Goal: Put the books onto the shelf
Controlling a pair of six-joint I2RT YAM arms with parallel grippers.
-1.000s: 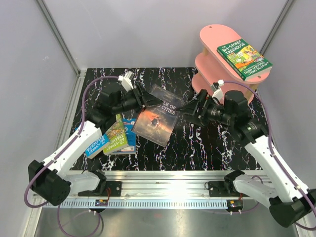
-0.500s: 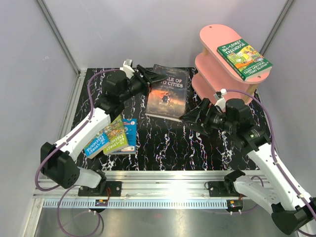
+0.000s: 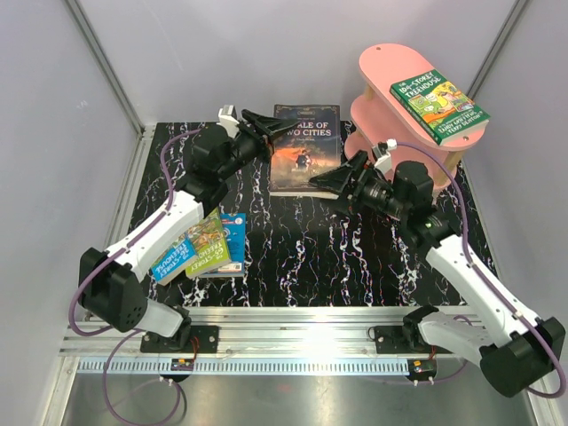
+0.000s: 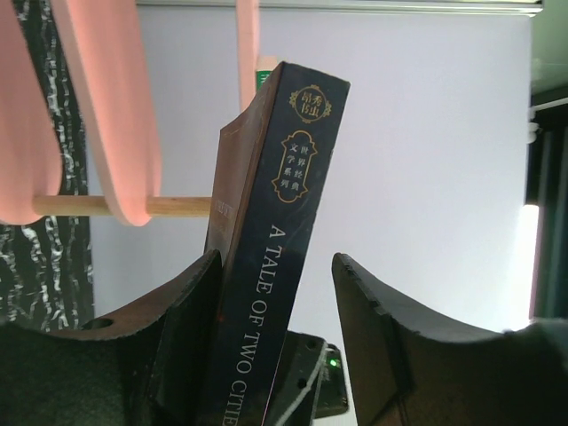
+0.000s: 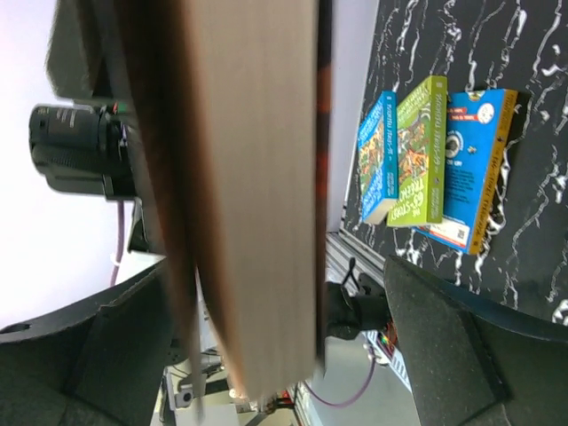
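Note:
My right gripper eases slightly further onto the book's page edge (image 3: 339,158) (image 5: 271,293) by the book's near corner next and closes, since that page edge stands between the open fingers.
My left gripper (image 3: 282,129) is shut on the spine edge of the dark grey "A Tale of Two Cities" book (image 3: 304,160) and holds it off the table, left of the pink shelf (image 3: 399,67). In the left wrist view the spine (image 4: 284,266) leans on the left finger, with a gap to the right one. My right gripper (image 3: 327,184) is open around the book's lower right edge; its page edge (image 5: 248,177) shows blurred between the fingers. A green Treehouse book (image 3: 439,105) lies on the shelf's top tier. Three more books (image 3: 204,248) lie stacked at the table's left.
The pink tiers and a wooden post (image 4: 106,106) stand just beyond the held book. Grey enclosure walls close in the black marbled table (image 3: 293,257) on three sides. The metal rail with both arm bases (image 3: 293,342) runs along the near edge.
The left gripper has lifted the dark book from the table's middle and carried it back and right toward the shelf. The right gripper swung up to the book's lower right edge.

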